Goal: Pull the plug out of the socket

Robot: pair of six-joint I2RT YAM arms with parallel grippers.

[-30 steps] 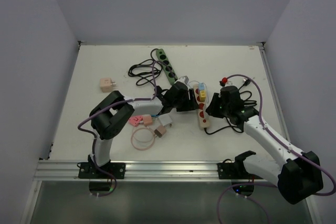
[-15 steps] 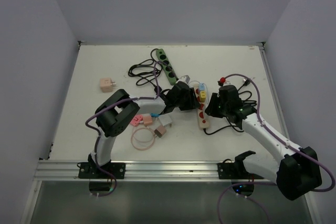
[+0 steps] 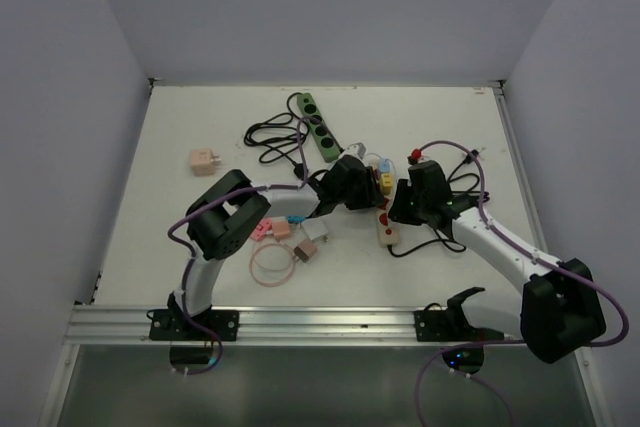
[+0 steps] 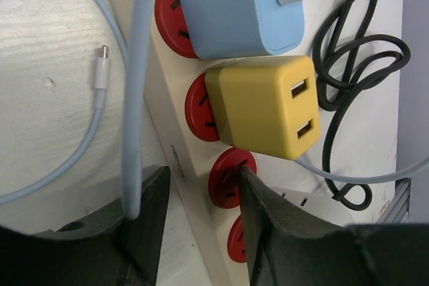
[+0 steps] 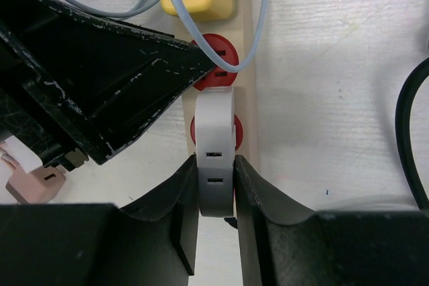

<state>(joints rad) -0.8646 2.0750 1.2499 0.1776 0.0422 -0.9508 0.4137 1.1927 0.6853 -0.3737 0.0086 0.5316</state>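
The bare table beside the pink plugs is to the left of my right gripper in the top view. My right gripper should next pull the white plug up, carry it there and let go.
A cream power strip [image 3: 387, 234] with red sockets lies mid-table. A white plug [image 5: 214, 135] sits in one red socket [image 5: 234, 132]. My right gripper [image 5: 216, 182] is shut on this plug, one finger on each side; it shows in the top view [image 3: 396, 211] too. My left gripper [image 4: 201, 175] is open astride the strip's edge [image 4: 191, 165]. One of its fingers [image 4: 258, 205] rests on a red socket [image 4: 224, 182] and the other stands beside the strip. A yellow adapter [image 4: 268, 105] and a blue adapter [image 4: 234, 8] are plugged in further along.
A green power strip [image 3: 317, 127] with a black cable [image 3: 268, 137] lies at the back. A pink adapter [image 3: 204, 160] is at the left. Pink plugs [image 3: 268, 230], a beige adapter [image 3: 308, 247] and a pink cable ring [image 3: 272, 264] lie near the left arm. A black cable [image 4: 355, 38] coils right of the strip.
My right gripper has moved slightly down at the strip. My left gripper has edged right, onto the strip. The strip has stayed in place.
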